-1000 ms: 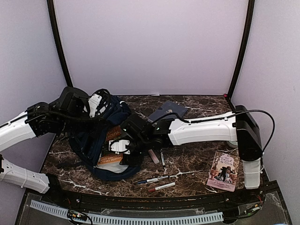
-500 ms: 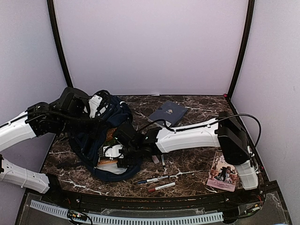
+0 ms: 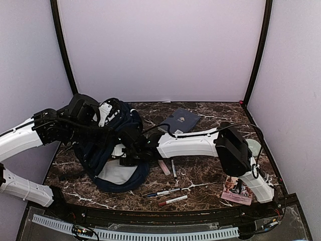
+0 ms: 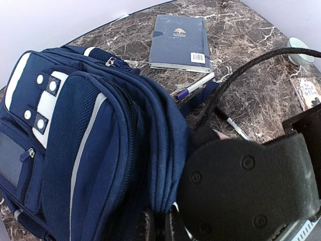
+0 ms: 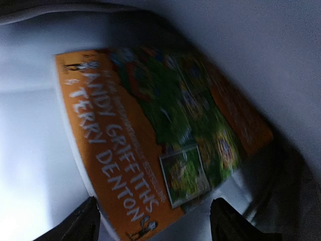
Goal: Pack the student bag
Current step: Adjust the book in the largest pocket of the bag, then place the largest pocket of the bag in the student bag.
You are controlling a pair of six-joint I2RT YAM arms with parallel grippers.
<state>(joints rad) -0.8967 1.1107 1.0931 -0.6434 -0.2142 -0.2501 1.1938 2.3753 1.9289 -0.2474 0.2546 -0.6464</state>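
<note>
The left gripper lowers the bag's upper edge toward the pink tube next, to get that edge over the bag's opening (image 3: 122, 171).
The student bag (image 3: 108, 148) lies at the left of the table, navy blue with light grey patches, its mouth facing the right arm. It fills the left half of the left wrist view (image 4: 90, 135). My left gripper (image 4: 159, 228) is shut on a fold of the bag's upper edge and holds it up. My right arm (image 3: 185, 143) reaches into the bag, and its gripper is hidden in the top view. In the right wrist view my right gripper (image 5: 155, 226) is open inside the bag. An orange paperback (image 5: 150, 135) lies on the pale lining (image 5: 35, 150) just ahead of its fingers.
A flat navy hardcover book (image 3: 179, 120) lies behind the right arm, also in the left wrist view (image 4: 179, 42). Pens (image 3: 165, 192) and a pink tube (image 3: 164, 167) lie to the right of the bag. An illustrated paperback (image 3: 234, 191) is at the front right, a white disc (image 3: 254, 148) beyond it.
My right arm has pushed further left into the bag. The orange paperback, seen at the bag's mouth before, is now inside and hidden from above. The left gripper kept its hold.
</note>
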